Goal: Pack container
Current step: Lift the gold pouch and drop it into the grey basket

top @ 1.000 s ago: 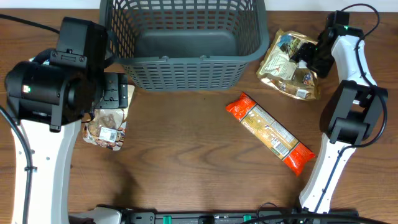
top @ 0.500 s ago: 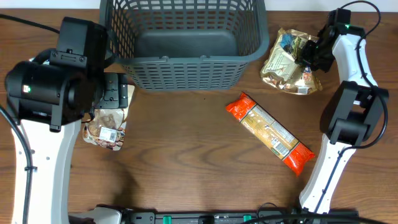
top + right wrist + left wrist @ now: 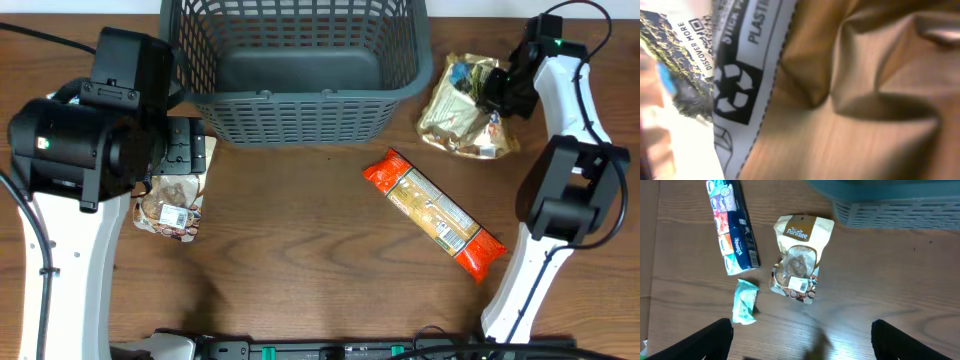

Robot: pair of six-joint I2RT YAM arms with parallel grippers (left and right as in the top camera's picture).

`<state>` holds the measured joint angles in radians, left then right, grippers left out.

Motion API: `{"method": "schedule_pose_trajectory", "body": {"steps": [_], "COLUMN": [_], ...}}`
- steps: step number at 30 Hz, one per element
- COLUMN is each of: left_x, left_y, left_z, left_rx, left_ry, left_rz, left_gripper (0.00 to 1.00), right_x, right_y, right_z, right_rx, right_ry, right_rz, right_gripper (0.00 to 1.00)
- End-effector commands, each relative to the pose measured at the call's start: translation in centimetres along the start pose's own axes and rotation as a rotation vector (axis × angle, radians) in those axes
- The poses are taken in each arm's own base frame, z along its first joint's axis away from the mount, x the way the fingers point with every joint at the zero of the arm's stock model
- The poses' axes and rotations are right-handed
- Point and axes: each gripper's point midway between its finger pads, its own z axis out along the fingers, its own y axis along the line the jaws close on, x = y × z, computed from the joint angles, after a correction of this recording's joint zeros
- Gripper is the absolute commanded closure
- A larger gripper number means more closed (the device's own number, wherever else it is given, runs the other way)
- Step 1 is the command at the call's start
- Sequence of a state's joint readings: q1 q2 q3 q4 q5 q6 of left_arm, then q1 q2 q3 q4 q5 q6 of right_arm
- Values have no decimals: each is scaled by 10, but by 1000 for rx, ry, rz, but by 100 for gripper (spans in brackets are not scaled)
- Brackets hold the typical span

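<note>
The basket's empty bottom is to the left of my right gripper in the overhead view. My right gripper should next lift the gold bag [image 3: 455, 112] over the basket's rim and lower it to release it.
The container [image 3: 300, 112], a large dark grey lattice basket, stands at the back centre with nothing showing inside; its corner also shows in the left wrist view [image 3: 900, 214]. My right gripper [image 3: 497, 90] is shut on the upper right edge of a crumpled gold foil bag [image 3: 455, 112], just right of the basket. That bag's gold foil and white label [image 3: 875, 60] fill the right wrist view and hide the fingers. My left gripper [image 3: 801, 326] hangs open above the table, over a tan PanTree pouch [image 3: 799, 255], holding nothing.
An orange-ended pasta packet [image 3: 432, 212] lies diagonally right of centre. Beside the pouch [image 3: 172, 205] lie a Kleenex tissue pack [image 3: 732, 225] and a small teal packet [image 3: 745, 307]. The left arm's bulk covers the table's left side.
My right gripper has closed on the gold bag's edge, and the bag has bunched and shifted slightly toward it. The left arm has not moved.
</note>
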<state>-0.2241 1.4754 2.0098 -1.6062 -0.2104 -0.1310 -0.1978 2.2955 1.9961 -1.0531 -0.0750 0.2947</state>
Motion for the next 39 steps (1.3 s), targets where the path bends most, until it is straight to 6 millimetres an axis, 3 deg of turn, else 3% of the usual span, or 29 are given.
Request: {"method": "schedule_pose_trajectory", "body": {"steps": [1, 10, 14, 20, 22, 24, 28, 33, 36, 39], "left_x": [2, 2, 2, 2, 2, 2, 2, 2, 3, 3], "left_y": [4, 4, 4, 4, 4, 4, 4, 4, 4, 4], "left_z": [-2, -2, -2, -2, -2, -2, -2, -2, -2, -2], "left_rx": [-13, -13, -13, -13, -13, -13, -13, -13, -14, -14], "left_ry": [-1, -1, -1, -1, -1, -1, -1, 0, 3, 3], "left_rz": [-8, -8, -8, -9, -8, -8, -9, -9, -8, -8], "left_gripper": [12, 12, 12, 12, 12, 12, 12, 12, 12, 12], "right_x": [-23, -34, -44, -38, -31, -17, 18, 57, 77, 93], "right_y": [2, 0, 10, 56, 73, 103, 168, 234, 268, 297], "right_z": [-81, -185, -254, -376, -405, -427, -442, -442, -427, -399], "right_rx": [25, 33, -23, -137, -165, -205, -289, -302, -298, -336], "right_ry": [-195, -434, -630, -990, -1079, -1149, -1215, -1281, -1283, -1237], "right_rz": [-36, -35, -46, -207, -273, -419, -737, -1037, -1193, -1303], "right_gripper": [99, 99, 99, 99, 99, 99, 99, 99, 99, 99]}}
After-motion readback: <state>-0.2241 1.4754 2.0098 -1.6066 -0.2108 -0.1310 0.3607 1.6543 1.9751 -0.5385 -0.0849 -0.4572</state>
